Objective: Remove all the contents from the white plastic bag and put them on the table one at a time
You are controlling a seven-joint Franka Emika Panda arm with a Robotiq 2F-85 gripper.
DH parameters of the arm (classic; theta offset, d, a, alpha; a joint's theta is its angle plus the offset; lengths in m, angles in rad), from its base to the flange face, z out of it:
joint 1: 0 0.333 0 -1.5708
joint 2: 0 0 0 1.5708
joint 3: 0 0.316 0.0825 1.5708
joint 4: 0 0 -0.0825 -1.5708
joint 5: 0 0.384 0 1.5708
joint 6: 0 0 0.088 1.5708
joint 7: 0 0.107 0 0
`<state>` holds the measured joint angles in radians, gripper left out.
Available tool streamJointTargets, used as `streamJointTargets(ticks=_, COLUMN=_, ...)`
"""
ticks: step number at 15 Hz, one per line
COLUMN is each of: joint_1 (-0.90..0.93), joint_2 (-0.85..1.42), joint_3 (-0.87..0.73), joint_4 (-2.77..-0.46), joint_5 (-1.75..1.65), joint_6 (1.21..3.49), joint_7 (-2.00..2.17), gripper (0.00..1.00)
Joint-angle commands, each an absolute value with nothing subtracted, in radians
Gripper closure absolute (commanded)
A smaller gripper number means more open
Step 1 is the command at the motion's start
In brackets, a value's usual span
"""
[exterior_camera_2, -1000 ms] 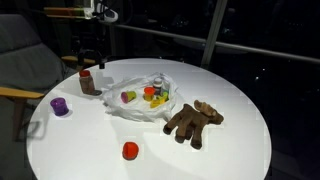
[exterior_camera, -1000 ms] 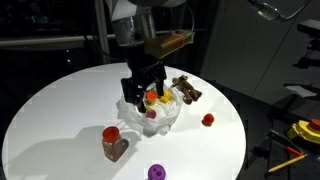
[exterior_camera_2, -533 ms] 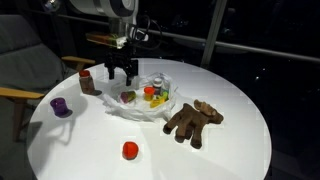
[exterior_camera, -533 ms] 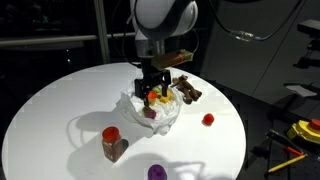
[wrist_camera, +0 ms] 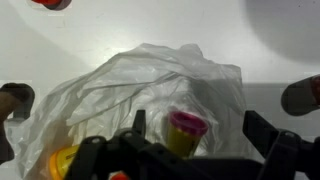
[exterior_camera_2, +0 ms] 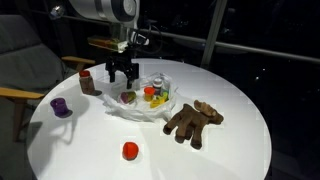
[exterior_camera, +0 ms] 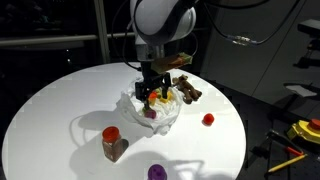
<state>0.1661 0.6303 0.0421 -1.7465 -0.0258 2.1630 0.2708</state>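
Note:
My gripper is going down and to the left in the wrist view next, onto the orange-red lid (wrist_camera: 118,176), since the lid faces up inside the open bag.
The white plastic bag (exterior_camera: 150,110) lies open in the middle of the round white table, also seen in an exterior view (exterior_camera_2: 148,100) and in the wrist view (wrist_camera: 150,85). Small coloured items sit inside it, among them a yellow-green cup with a magenta lid (wrist_camera: 184,131) and a yellow item (wrist_camera: 62,160). My gripper (exterior_camera: 152,90) (exterior_camera_2: 122,74) hangs open just above the bag. In the wrist view its fingers (wrist_camera: 200,128) stand on either side of the magenta-lidded cup without holding it.
A brown plush toy (exterior_camera: 186,92) (exterior_camera_2: 192,122) lies beside the bag. A red ball (exterior_camera: 208,119) (exterior_camera_2: 129,150), a red-lidded brown jar (exterior_camera: 113,143) (exterior_camera_2: 88,82) and a purple cup (exterior_camera: 156,173) (exterior_camera_2: 61,106) stand on the table (exterior_camera: 50,110).
The arm has swung from the jar side of the table over to the bag and come down a little above its contents. The gripper stays open.

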Motion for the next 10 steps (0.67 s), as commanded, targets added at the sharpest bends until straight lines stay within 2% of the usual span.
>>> streamJointTargets(ticks=1, joint_1=0.181, joint_2=0.639, joint_3=0.025, joint_4=-1.744, joint_5=-0.043, joint_6=2.188, joint_7=0.279, gripper=0.00)
streamJointTargets(ticks=10, joint_1=0.226, joint_2=0.751, joint_3=-0.049, joint_4=-1.661, joint_5=-0.086, joint_6=2.307, joint_7=0.401, gripper=0.00)
